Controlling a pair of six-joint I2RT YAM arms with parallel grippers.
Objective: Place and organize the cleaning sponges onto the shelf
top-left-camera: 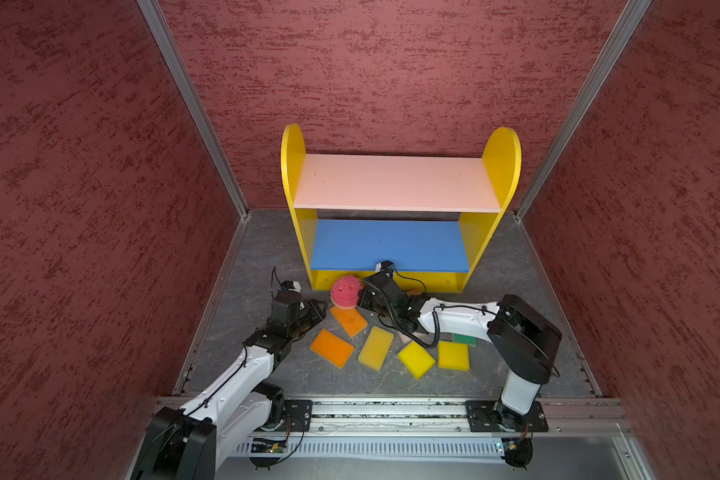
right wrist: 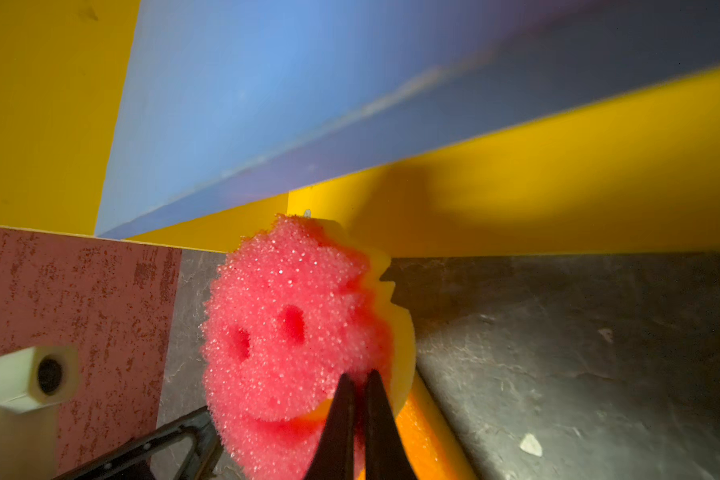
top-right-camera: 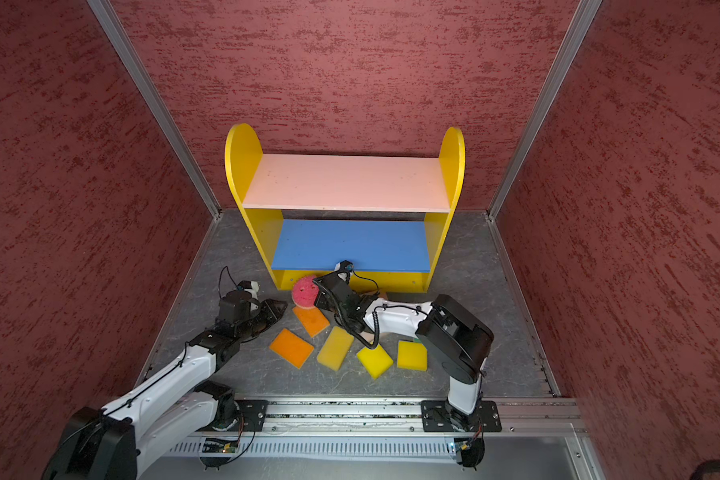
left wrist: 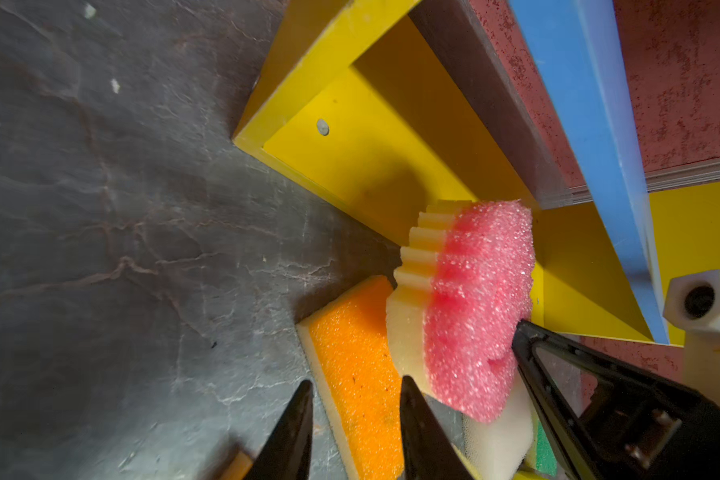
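Note:
The smiley sponge, held just short of the bare yellow base, goes down and outward to that base's near edge point(top-left-camera: 328, 286) point(right wrist: 401, 252) next, and my right gripper releases it.
The shelf point(top-left-camera: 395, 183) stands at the back with pink, blue and yellow boards, all bare. My right gripper point(right wrist: 360, 378) is shut on the rim of the round red-pink smiley sponge point(top-left-camera: 345, 291), holding it face up just in front of the shelf's yellow base point(right wrist: 558, 187). My left gripper point(left wrist: 356, 386) is open, nothing gripped, hovering over an orange sponge point(left wrist: 350, 374) just left of the smiley sponge point(left wrist: 474, 311). On the floor lie two orange sponges point(top-left-camera: 332, 348), three yellow ones point(top-left-camera: 376, 348) and a green-topped one point(top-left-camera: 464, 340), partly under the right arm.
Red textured walls point(top-left-camera: 80, 208) close in the grey stone-patterned floor point(top-left-camera: 258, 266) on three sides. An aluminium rail point(top-left-camera: 391, 411) carrying both arm bases runs along the front. The right arm point(top-left-camera: 454, 316) stretches across the sponges towards the shelf.

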